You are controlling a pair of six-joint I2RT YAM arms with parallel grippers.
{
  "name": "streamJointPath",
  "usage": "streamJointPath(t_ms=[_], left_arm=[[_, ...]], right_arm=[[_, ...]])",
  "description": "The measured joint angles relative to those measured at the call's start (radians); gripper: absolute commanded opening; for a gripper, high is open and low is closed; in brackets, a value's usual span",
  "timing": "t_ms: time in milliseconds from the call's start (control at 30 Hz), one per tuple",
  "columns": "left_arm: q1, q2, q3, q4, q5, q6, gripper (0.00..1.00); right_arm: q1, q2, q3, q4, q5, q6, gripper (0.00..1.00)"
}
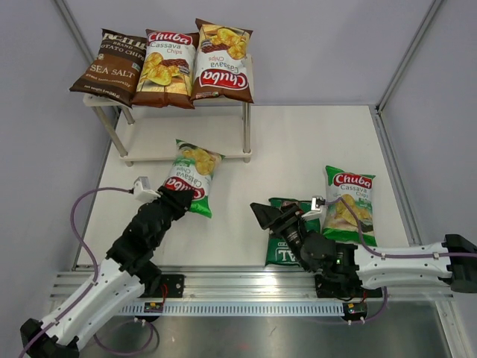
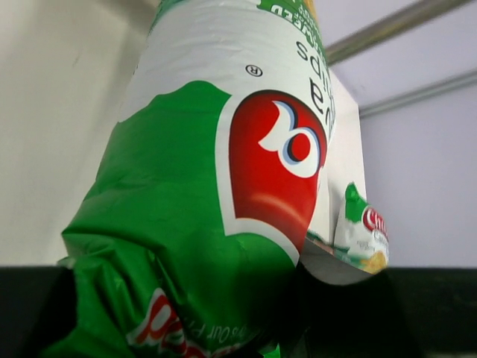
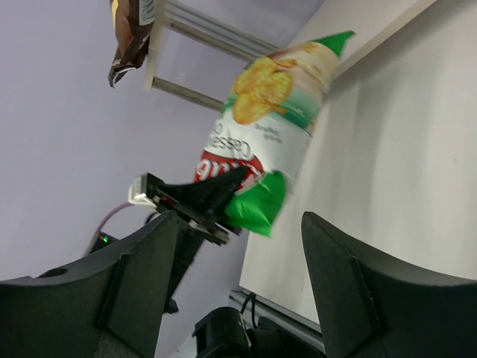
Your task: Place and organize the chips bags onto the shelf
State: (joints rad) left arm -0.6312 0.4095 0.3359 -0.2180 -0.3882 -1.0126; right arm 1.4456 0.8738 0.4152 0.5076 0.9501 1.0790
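Note:
My left gripper holds the green bag. Next, it needs to carry the bag outward and let go of it on the lower board's empty end (image 1: 144, 139), to the gripper's left in the top view.
My left gripper (image 1: 181, 197) is shut on the bottom edge of a green Chuba bag (image 1: 192, 176) and holds it just in front of the shelf's lower board (image 1: 145, 138). That bag fills the left wrist view (image 2: 223, 186) and shows in the right wrist view (image 3: 270, 127). The shelf's top board (image 1: 97, 101) carries the dark brown Sea Salt bag (image 1: 112, 66) and two brown/white Chuba bags (image 1: 168, 68) (image 1: 222, 63). My right gripper (image 1: 262, 215) is open and empty, its fingers (image 3: 141, 283) wide apart, above the dark green REAL bag (image 1: 287, 242). A second green Chuba bag (image 1: 349, 203) lies flat at the right.
The white table (image 1: 298, 149) is enclosed by grey walls on the left, back and right. An aluminium rail (image 1: 246, 287) with the arm bases runs along the near edge. The shelf's silver legs (image 1: 247, 130) stand at the lower board's corners.

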Motion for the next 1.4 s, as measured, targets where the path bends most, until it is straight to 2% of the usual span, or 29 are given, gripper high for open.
streamJointPath(t_ms=[100, 267, 400, 600, 800, 933, 1267, 1400], left_arm=[[0.099, 0.116, 0.052, 0.114, 0.037, 0.014, 0.17], [0.328, 0.249, 0.076, 0.307, 0.172, 0.007, 0.18], [0.531, 0.431, 0.105, 0.467, 0.314, -0.011, 0.18], [0.729, 0.703, 0.164, 0.699, 0.483, -0.035, 0.2], [0.824, 0.969, 0.266, 0.891, 0.603, -0.079, 0.18], [0.854, 1.107, 0.293, 0.978, 0.635, -0.106, 0.2], [0.895, 1.283, 0.303, 1.08, 0.643, -0.136, 0.25], [0.937, 1.344, 0.304, 1.148, 0.668, -0.165, 0.41]], right_arm=[[0.0, -0.085, -0.042, -0.067, 0.01, 0.002, 0.75], [0.0, -0.215, -0.093, -0.159, 0.011, 0.001, 0.76], [0.0, -0.299, -0.108, -0.193, 0.011, -0.014, 0.76], [0.0, -0.383, -0.122, -0.214, 0.011, -0.047, 0.77], [0.0, -0.451, -0.141, -0.214, 0.019, -0.098, 0.77], [0.0, -0.463, -0.141, -0.196, 0.018, -0.139, 0.77], [0.0, -0.469, -0.141, -0.162, 0.006, -0.201, 0.77], [0.0, -0.489, -0.141, -0.16, 0.002, -0.216, 0.77]])
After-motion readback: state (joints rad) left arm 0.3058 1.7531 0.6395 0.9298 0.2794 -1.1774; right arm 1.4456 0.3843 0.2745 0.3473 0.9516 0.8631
